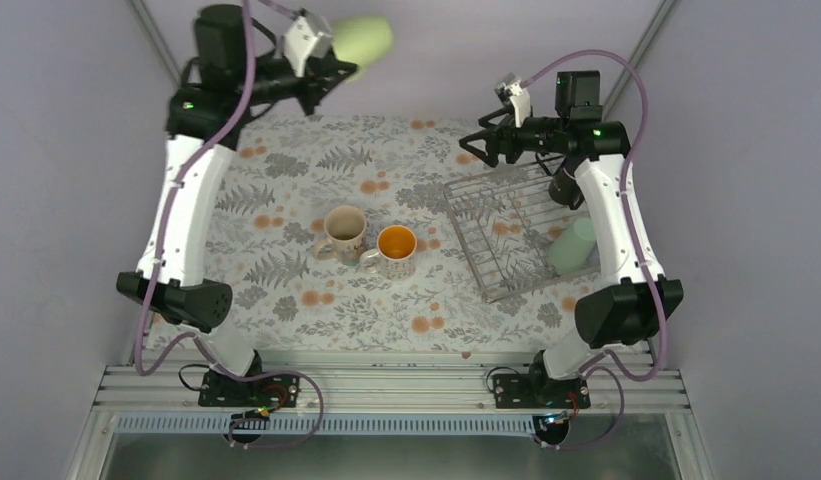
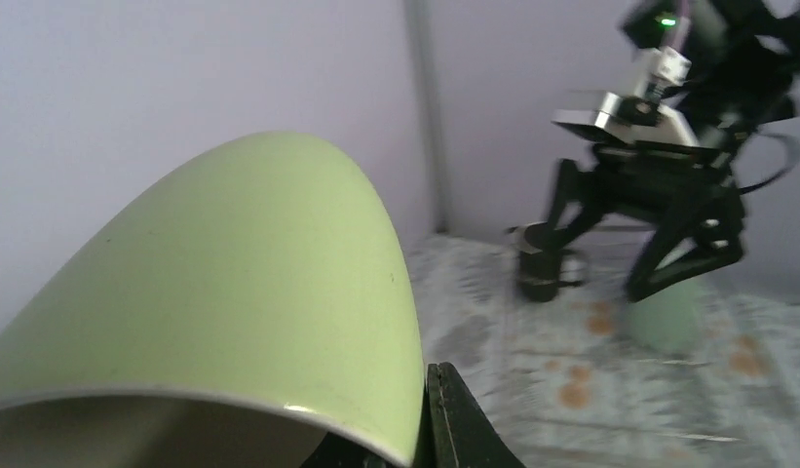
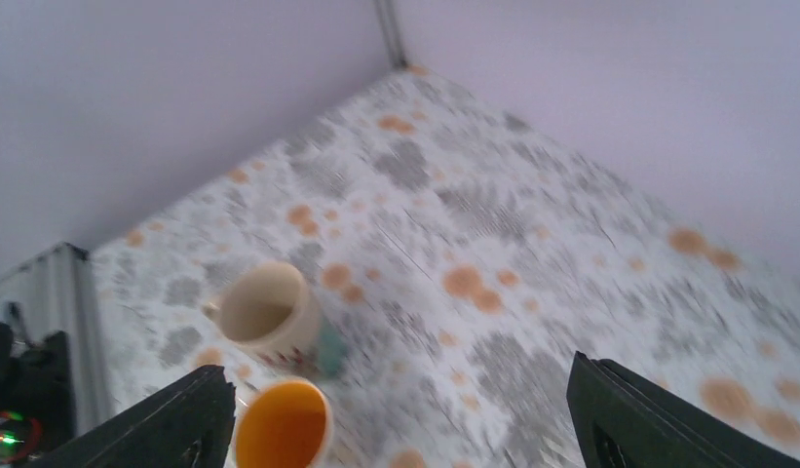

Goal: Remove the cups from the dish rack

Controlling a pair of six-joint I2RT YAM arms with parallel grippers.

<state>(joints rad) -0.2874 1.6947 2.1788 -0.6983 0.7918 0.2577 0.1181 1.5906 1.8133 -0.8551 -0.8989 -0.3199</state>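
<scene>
The left gripper moves back and down next, tilting, and releases the mug on the cloth beside the cream patterned mug (image 1: pixel 343 232), since that spot is bare.
My left gripper (image 1: pixel 338 62) is shut on the pale green mug (image 1: pixel 363 39) and holds it high over the table's far left; in the left wrist view the mug (image 2: pixel 240 292) fills the lower left of the frame against one finger (image 2: pixel 459 419). My right gripper (image 1: pixel 474 147) is open and empty above the far edge of the dish rack (image 1: pixel 506 235); it also shows in its wrist view (image 3: pixel 400 385). The green tumbler (image 1: pixel 572 245) lies in the rack. The cream patterned mug (image 1: pixel 343 232) and the mug with orange inside (image 1: pixel 396 246) stand on the table. The lavender tumbler is out of view.
A dark cup-like shape (image 1: pixel 564 186) sits at the rack's far right, under the right arm. The floral tablecloth (image 1: pixel 286 290) covers the table. Grey walls close in on the left, right and back.
</scene>
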